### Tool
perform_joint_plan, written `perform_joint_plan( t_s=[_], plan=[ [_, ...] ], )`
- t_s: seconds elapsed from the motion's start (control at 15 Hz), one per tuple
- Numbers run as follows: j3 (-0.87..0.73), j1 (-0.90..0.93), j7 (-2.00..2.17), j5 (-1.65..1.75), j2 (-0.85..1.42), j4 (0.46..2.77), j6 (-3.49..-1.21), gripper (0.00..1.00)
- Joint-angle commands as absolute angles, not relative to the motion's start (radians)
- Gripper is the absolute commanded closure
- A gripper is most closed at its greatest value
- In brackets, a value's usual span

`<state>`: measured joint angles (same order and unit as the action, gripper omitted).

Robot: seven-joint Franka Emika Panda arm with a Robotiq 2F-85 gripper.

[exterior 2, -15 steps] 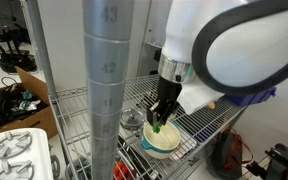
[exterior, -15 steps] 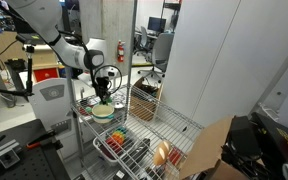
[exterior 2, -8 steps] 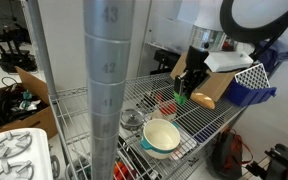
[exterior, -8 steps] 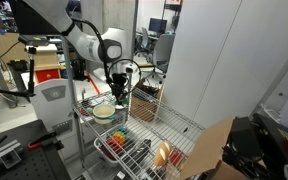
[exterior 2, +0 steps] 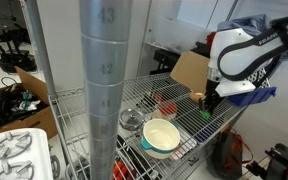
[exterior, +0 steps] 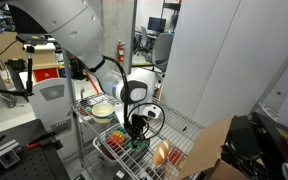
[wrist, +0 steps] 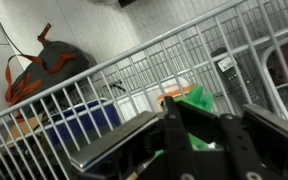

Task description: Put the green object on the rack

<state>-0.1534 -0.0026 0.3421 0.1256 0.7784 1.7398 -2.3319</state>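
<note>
The rack is already right underneath, so the gripper next needs to open and release the green object there on the thin bars of the silver wire rack [exterior: 130, 154].
My gripper [wrist: 199, 137] is shut on the small bright green object [wrist: 195, 101], which sticks out past the black fingers [wrist: 176, 135]. In both exterior views the gripper [exterior: 135, 129] [exterior 2: 209, 101] hangs low over the silver wire rack [exterior: 130, 154], with a speck of the green object [exterior 2: 205, 114] under the fingertips. The rack's thin bars [wrist: 134, 68] fill the wrist view behind the object. I cannot tell whether the object touches the bars.
A pale bowl [exterior: 102, 110] [exterior 2: 161, 137] sits on the wire shelf beside the rack. A multicoloured item [exterior: 117, 141] and an orange object [exterior: 162, 153] lie in the rack. A thick shelving post [exterior 2: 104, 90] stands close. A cardboard box [exterior: 210, 150] is nearby.
The arm has swung from above the bowl across to the rack and come down, carrying the green object in the shut gripper.
</note>
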Motion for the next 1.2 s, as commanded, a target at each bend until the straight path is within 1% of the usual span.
perform_joint_plan(
  t_s=[0.0, 0.07, 0.13, 0.2, 0.33, 0.67, 0.8, 0.87, 1.0, 1.07, 1.13],
  plan=[
    [-0.164, 0.006, 0.347, 0.112, 0.901, 1.625, -2.298, 0.99],
    [-0.163, 0.008, 0.347, 0.109, 0.925, 1.606, -2.295, 0.99],
    [-0.16, 0.009, 0.344, 0.107, 0.939, 1.594, -2.292, 0.71],
    [-0.159, 0.014, 0.343, 0.108, 0.922, 1.595, -2.27, 0.68],
    [-0.158, 0.021, 0.34, 0.111, 0.898, 1.617, -2.271, 0.56],
    [-0.125, 0.037, 0.285, 0.103, 0.705, 1.772, -2.223, 0.18],
    [-0.099, 0.031, 0.242, 0.092, 0.624, 1.818, -2.178, 0.05],
    [-0.085, 0.025, 0.221, 0.083, 0.596, 1.831, -2.154, 0.0],
    [-0.067, 0.02, 0.194, 0.066, 0.563, 1.837, -2.092, 0.0],
    [-0.089, 0.036, 0.238, 0.092, 0.623, 1.788, -2.132, 0.01],
    [-0.082, 0.035, 0.227, 0.086, 0.598, 1.801, -2.111, 0.0]
  ],
)
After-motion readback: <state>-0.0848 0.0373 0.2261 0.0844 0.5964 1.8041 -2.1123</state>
